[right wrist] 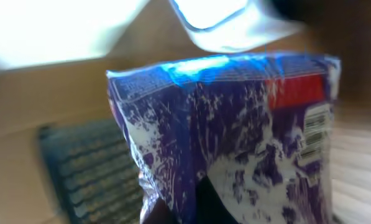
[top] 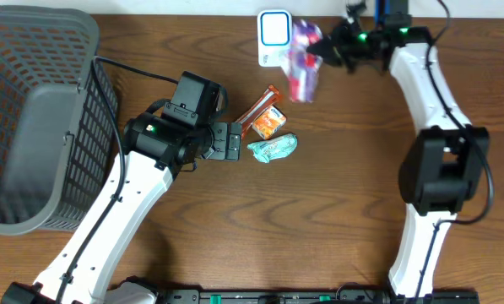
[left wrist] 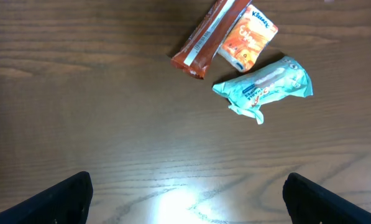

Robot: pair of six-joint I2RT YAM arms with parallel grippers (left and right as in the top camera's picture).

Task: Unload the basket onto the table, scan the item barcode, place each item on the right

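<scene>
Next, my right gripper moves back and down, away from the scanner (top: 273,34), and tilts the snack bag (top: 304,49) flat onto the bare wood lying open beside the packets.
My right gripper (top: 323,51) is shut on a purple and white snack bag (top: 304,49), held up at the table's far edge right next to the white barcode scanner (top: 273,34). In the right wrist view the bag (right wrist: 235,137) fills the frame, its barcode (right wrist: 314,134) on the right edge and the scanner (right wrist: 225,22) just above it. My left gripper (top: 235,141) stands open over bare wood, its fingertips (left wrist: 54,202) wide apart, short of three packets.
A brown bar wrapper (top: 258,110), an orange tissue pack (top: 269,123) and a teal packet (top: 273,149) lie mid-table. The same packets sit ahead of my left fingers, the teal packet (left wrist: 265,87) closest. A grey mesh basket (top: 32,118) fills the left side.
</scene>
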